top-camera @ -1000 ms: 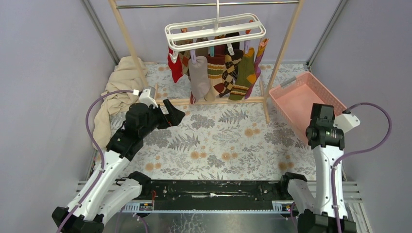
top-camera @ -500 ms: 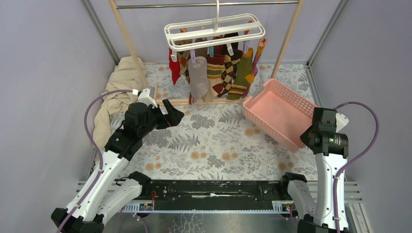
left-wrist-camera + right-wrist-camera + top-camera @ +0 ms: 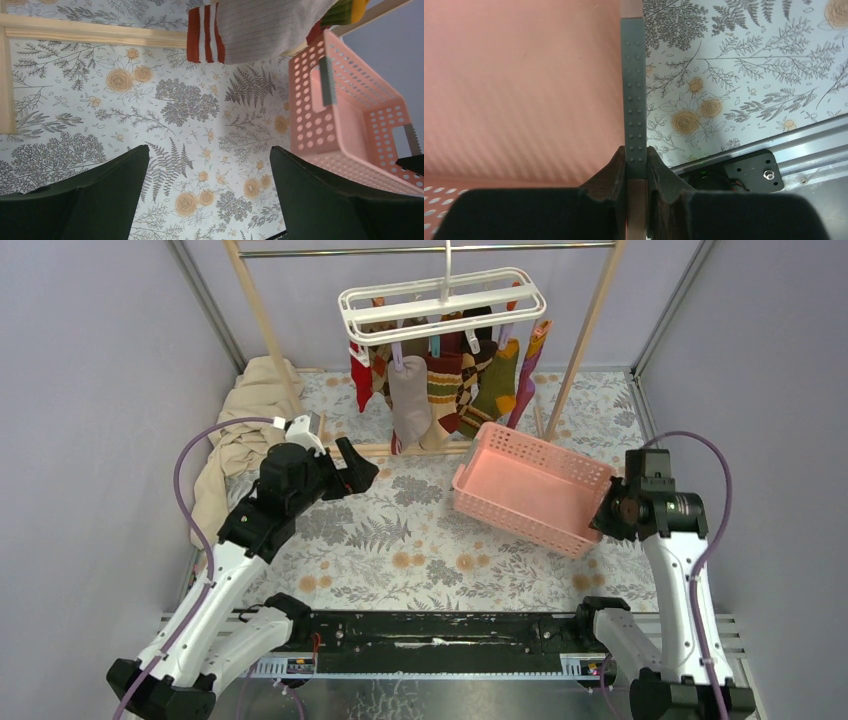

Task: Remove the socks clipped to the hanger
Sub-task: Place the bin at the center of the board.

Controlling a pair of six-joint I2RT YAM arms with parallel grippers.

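Observation:
My right gripper is holding the basket (image 3: 530,502) and will next swing it to clear floral cover (image 3: 420,537), below and to the gripper's left in the top view. Then it will lower and release the basket.
The white hanger (image 3: 440,302) hangs by its hook from the metal rail at the back. Several socks (image 3: 440,390) are clipped under it: red, beige, striped, argyle, olive. A beige sock with red stripes (image 3: 250,27) shows at the top of the left wrist view. My left gripper (image 3: 358,472) is open and empty, left of and below the socks. My right gripper (image 3: 600,520) is shut on the rim strip (image 3: 634,100) of a pink basket (image 3: 530,502) and holds it tilted, in front of the socks.
A wooden-post rack (image 3: 262,315) with a floor bar (image 3: 90,31) stands around the hanger. A beige cloth (image 3: 240,430) is heaped at the left. The table has a floral cover (image 3: 420,540). Purple walls close in the sides.
My right gripper has carried the pink basket from the right side leftward to the middle, below the socks. The left arm has barely moved.

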